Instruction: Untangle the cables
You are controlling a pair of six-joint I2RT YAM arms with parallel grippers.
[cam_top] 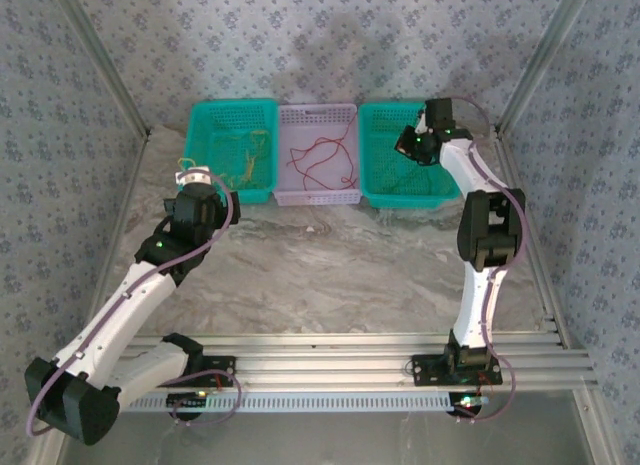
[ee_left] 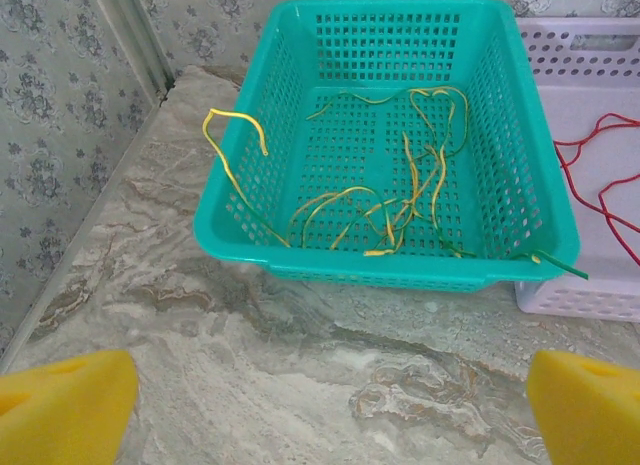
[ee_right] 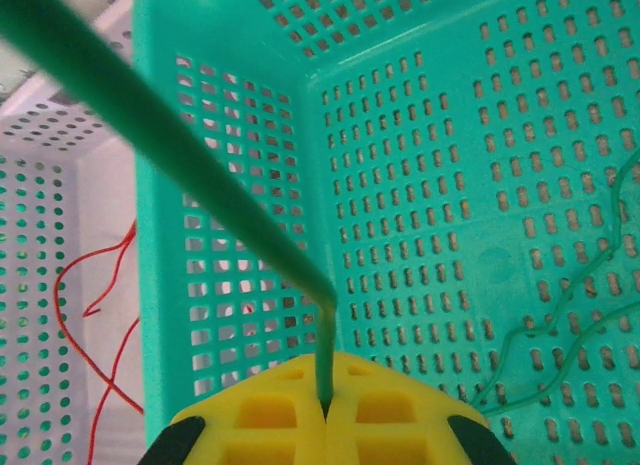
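The green cable belongs in this teal basket, which holds the green ones. My right gripper will go down next toward the teal basket's bottom near its side (cam_top: 383,153) (ee_right: 375,250) by the lilac basket to let the cable go.
Thin yellow and green cables (ee_left: 410,185) lie tangled in the left teal basket (ee_left: 350,260). One yellow cable (ee_left: 235,120) loops over its left rim. Red cables (ee_left: 600,175) lie in the lilac basket (ee_left: 590,65). My left gripper (ee_left: 330,415) hangs open over the table in front of the left teal basket, with nothing between its yellow fingers (ee_left: 70,410). My right gripper (ee_right: 325,405) is shut on a green cable (ee_right: 200,175) above the right teal basket (ee_right: 450,135). More green cables (ee_right: 560,315) rest on that basket's floor.
Three baskets stand in a row at the back of the marble table (cam_top: 320,265): teal (cam_top: 205,120), lilac (cam_top: 315,113), teal (cam_top: 380,120). Patterned walls close in the left, back and right. A metal rail (cam_top: 350,350) runs along the near edge.
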